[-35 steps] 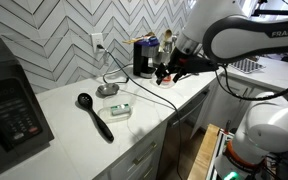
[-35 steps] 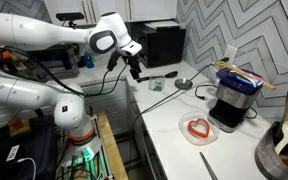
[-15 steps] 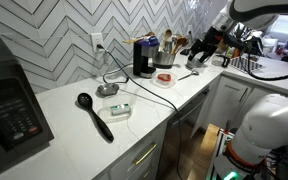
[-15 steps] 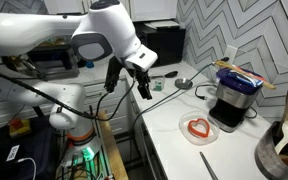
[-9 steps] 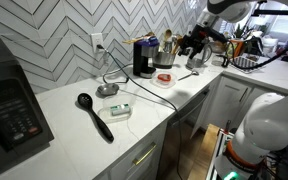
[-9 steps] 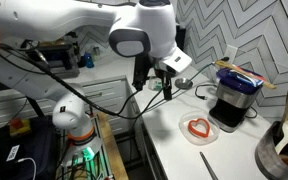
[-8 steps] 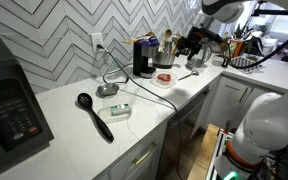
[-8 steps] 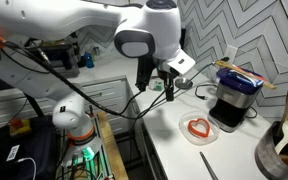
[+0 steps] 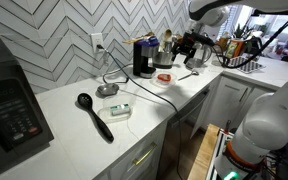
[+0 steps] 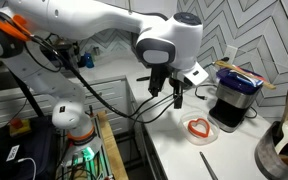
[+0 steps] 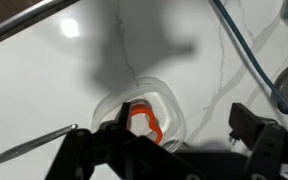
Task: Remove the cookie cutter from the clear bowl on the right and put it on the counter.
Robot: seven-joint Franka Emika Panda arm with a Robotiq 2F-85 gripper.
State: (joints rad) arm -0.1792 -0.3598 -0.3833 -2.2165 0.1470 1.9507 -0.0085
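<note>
My gripper turns and shifts over the bowl next and lowers to the cutter's rim (image 11: 148, 116) before my fingers close, since the cutter lies off-center.
The red cookie cutter (image 11: 144, 123) lies inside the small clear bowl (image 11: 170, 104) on the white counter (image 11: 44, 90). The bowl with the cutter also shows in both exterior views (image 9: 165, 77) (image 10: 198, 128). My gripper (image 11: 184, 135) is open and empty. Its dark fingers (image 11: 246, 125) stand wide apart above the bowl, with the bowl towards the left finger. In the exterior views the gripper (image 9: 184, 46) (image 10: 177, 97) hangs above the counter, close to the bowl and not touching it.
A black ladle (image 9: 96, 117) and a second clear bowl with green and white (image 9: 119, 110) lie further along the counter. A coffee maker (image 10: 234, 95) stands behind the bowl. A thin cable (image 11: 249, 50) and a metal utensil (image 11: 29, 155) lie near it. A microwave (image 9: 9, 110) stands at the far end.
The arm has swung along the counter and brought the gripper from the counter's edge to above the bowl with the red cutter. The bowl and cutter have not moved.
</note>
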